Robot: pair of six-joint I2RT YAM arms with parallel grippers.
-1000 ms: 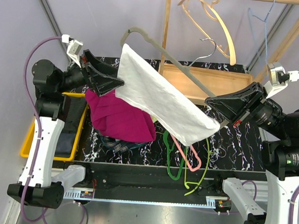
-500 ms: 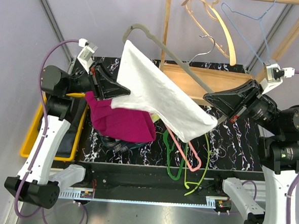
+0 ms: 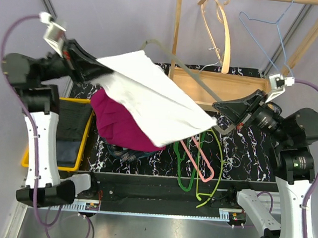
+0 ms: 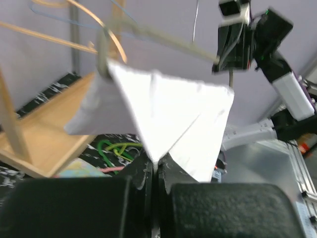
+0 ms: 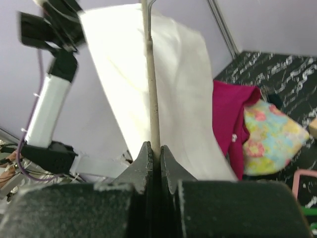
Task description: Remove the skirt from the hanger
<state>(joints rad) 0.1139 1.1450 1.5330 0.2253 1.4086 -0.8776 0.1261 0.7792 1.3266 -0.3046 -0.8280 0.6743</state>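
The other hangers lie together upon the table. The grey hanger comes down onto them next, clear of the skirt (image 3: 149,105), as my right gripper tilts downward.
A white skirt (image 3: 149,105) hangs stretched in the air on a thin grey hanger (image 3: 196,83). My left gripper (image 3: 97,69) is shut on the skirt's upper left corner, raised high at the left. In the left wrist view the cloth (image 4: 168,109) fans out from the closed left gripper (image 4: 156,168). My right gripper (image 3: 216,107) is shut on the hanger's bar at the skirt's lower right end. The right wrist view shows the hanger rod (image 5: 152,99) pinched by the right gripper (image 5: 154,148), with the skirt (image 5: 183,74) draped beside it.
On the table lie a magenta garment (image 3: 118,124), plaid cloth (image 3: 125,153) under it, a floral garment (image 5: 267,134), and dark green (image 3: 185,172), pink (image 3: 202,162) and lime (image 3: 212,176) hangers. A wooden rack (image 3: 220,82) stands behind; a yellow bin (image 3: 44,144) sits left.
My left gripper has shut on the skirt's corner and risen up and to the left, drawing the cloth along the hanger. The right gripper kept its hold on the hanger.
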